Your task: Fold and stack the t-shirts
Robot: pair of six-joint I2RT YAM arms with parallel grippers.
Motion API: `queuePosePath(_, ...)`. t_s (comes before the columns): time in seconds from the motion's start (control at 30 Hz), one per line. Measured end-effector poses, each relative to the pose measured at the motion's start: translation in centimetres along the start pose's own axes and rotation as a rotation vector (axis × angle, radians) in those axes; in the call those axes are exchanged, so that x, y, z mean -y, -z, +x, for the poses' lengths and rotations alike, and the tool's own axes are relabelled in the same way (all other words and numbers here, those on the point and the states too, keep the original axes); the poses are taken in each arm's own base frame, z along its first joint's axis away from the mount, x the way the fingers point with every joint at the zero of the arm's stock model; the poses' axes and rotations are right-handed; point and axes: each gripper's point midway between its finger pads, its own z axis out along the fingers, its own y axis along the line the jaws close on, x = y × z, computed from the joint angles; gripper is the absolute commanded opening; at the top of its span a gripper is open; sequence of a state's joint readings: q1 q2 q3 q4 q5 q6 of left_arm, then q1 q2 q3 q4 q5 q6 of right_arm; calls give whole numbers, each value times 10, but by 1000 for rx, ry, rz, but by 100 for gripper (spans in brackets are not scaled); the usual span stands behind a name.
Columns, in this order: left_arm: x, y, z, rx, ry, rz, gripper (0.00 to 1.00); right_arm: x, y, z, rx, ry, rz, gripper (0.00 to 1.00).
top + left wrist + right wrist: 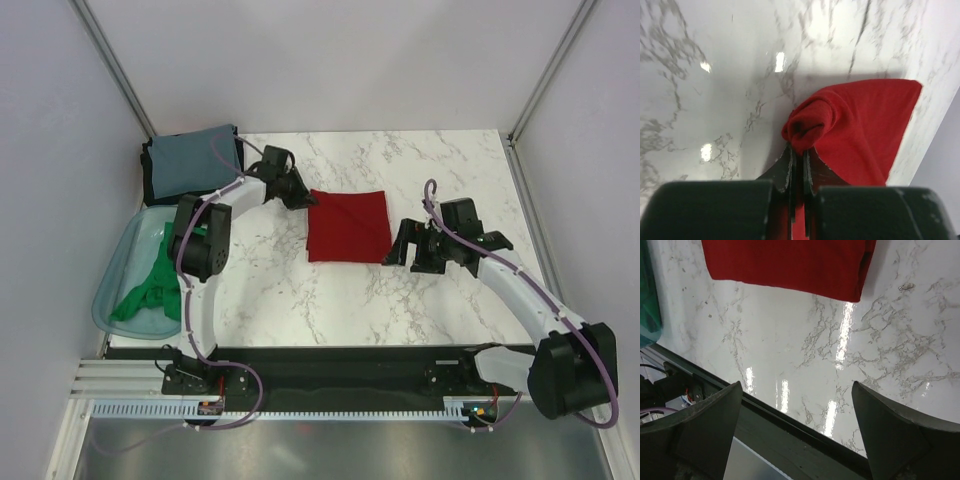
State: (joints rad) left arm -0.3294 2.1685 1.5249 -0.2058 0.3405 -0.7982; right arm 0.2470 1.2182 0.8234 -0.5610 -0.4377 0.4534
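The already folded red t-shirt should next be lifted by my left gripper across onto the grey-blue folded shirt point(195, 160), to the gripper's left in the top view, and released.
The dark red t-shirt point(349, 225) lies folded into a square in the middle of the marble table. My left gripper point(303, 197) is shut on its upper left corner; in the left wrist view the red cloth point(860, 130) bunches up at the pinch between my fingertips point(799, 150). My right gripper point(400, 247) is open and empty just right of the shirt; its wrist view shows the shirt's edge point(790, 265). A grey-blue folded shirt point(195, 160) lies on a dark one at the back left. A bright green shirt point(150, 290) lies crumpled in the basin.
The translucent teal basin point(112, 290) sits at the left table edge, beside the left arm. White walls enclose the table on three sides. A black rail point(340, 380) runs along the near edge.
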Motion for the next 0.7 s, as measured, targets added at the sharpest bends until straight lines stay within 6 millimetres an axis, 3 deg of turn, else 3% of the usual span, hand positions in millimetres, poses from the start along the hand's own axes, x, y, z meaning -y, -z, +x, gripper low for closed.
queuePosePath(0.17, 18, 39, -50, 52, -14, -13, 2, -15, 19, -3, 55, 22, -47, 98)
queuePosePath(0.47, 29, 137, -159, 247, -41, -5, 2, -22, 35, 12, 72, 23, -89, 98)
queuePosePath(0.7, 40, 195, -200, 349, -109, 8, 2, -23, 37, 17, 63, 19, -99, 98)
